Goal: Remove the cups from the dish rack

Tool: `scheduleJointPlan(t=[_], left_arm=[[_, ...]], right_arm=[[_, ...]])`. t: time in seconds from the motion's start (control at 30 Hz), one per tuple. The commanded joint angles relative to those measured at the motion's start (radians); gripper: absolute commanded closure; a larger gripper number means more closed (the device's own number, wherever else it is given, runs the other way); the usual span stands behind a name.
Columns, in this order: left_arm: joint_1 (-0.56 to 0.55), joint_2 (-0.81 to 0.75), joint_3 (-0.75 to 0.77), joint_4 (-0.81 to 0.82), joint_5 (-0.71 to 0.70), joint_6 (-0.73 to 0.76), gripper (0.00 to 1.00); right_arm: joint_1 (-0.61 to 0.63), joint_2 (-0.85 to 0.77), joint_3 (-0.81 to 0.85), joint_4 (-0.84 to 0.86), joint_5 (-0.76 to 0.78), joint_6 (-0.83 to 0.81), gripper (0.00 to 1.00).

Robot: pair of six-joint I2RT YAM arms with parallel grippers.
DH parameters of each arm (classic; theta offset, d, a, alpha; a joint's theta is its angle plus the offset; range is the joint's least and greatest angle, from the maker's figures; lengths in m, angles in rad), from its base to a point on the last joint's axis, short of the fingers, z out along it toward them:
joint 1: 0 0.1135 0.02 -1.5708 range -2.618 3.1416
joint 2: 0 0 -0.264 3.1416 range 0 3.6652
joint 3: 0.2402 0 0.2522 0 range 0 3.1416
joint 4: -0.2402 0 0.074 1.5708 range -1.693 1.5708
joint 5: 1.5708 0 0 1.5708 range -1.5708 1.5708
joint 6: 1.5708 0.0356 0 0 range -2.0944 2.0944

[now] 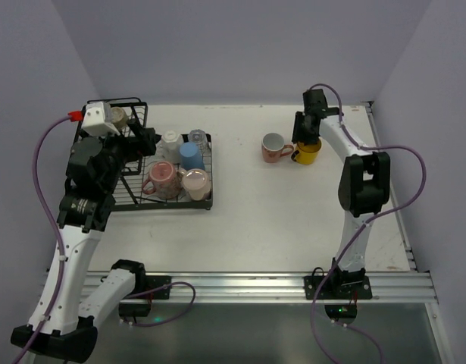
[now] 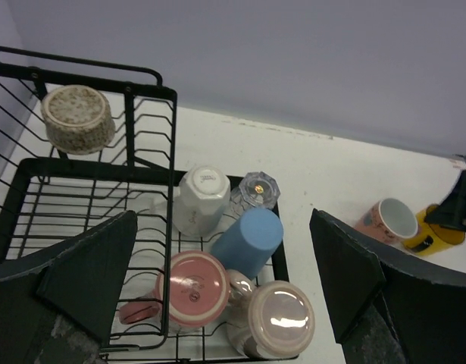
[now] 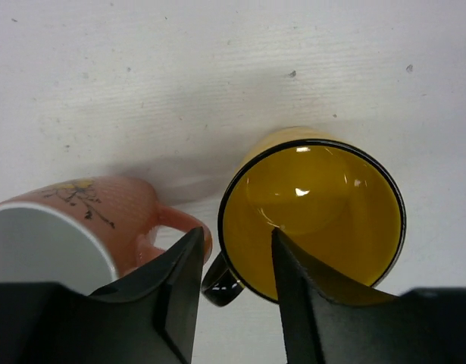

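Next, the left gripper swings and turns outward over the basket, then lowers its fingers around the speckled cup (image 2: 77,117), as it sits by the dish rack's far bar.
The black wire dish rack (image 1: 123,199) stands at the table's left. On its tray section, upside down or on their sides, are a white cup (image 2: 201,201), a clear glass (image 2: 257,189), a blue cup (image 2: 248,241), a pink mug (image 2: 191,288) and a beige mug (image 2: 278,318). A speckled beige cup (image 2: 77,117) sits in the basket section. My left gripper (image 2: 223,220) hovers open and empty above the tray cups. A pink flowered mug (image 3: 73,227) and a yellow mug (image 3: 316,212) stand upright on the table. My right gripper (image 3: 236,235) straddles the yellow mug's rim by its black handle, with the jaws apart.
The table's far edge meets the wall just behind the two unloaded mugs (image 1: 289,149). The right table edge (image 1: 392,189) runs beside the right arm. A metal rail (image 1: 255,287) lines the near edge.
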Motion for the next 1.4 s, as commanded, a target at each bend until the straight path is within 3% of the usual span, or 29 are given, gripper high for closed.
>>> scheduleJointPlan(t=[0.0, 0.03, 0.17, 0.37, 0.53, 0.77, 1.37], left_arm=[[-0.006, 0.04, 0.103, 0.003, -0.17, -0.006, 0.0], [-0.004, 0.054, 0.132, 0.006, -0.202, -0.003, 0.0], [0.036, 0.183, 0.237, -0.023, -0.232, -0.015, 0.0], [0.218, 0.414, 0.32, -0.028, -0.148, -0.095, 0.08], [0.252, 0.533, 0.352, -0.029, -0.141, -0.081, 0.11], [0.278, 0.683, 0.41, -0.059, -0.114, -0.084, 0.11], [0.283, 0.847, 0.479, -0.039, -0.194, -0.006, 0.14]], right_arm=[[-0.005, -0.178, -0.024, 0.011, 0.01, 0.014, 0.54], [-0.005, -0.207, -0.04, 0.018, 0.002, 0.028, 0.47], [0.001, -0.385, -0.162, 0.101, -0.05, 0.05, 0.39], [0.009, -0.659, -0.394, 0.23, -0.155, 0.091, 0.41], [0.032, -0.816, -0.557, 0.331, -0.176, 0.091, 0.47], [0.062, -0.835, -0.595, 0.37, -0.223, 0.093, 0.49], [0.122, -0.836, -0.597, 0.373, -0.213, 0.077, 0.5]])
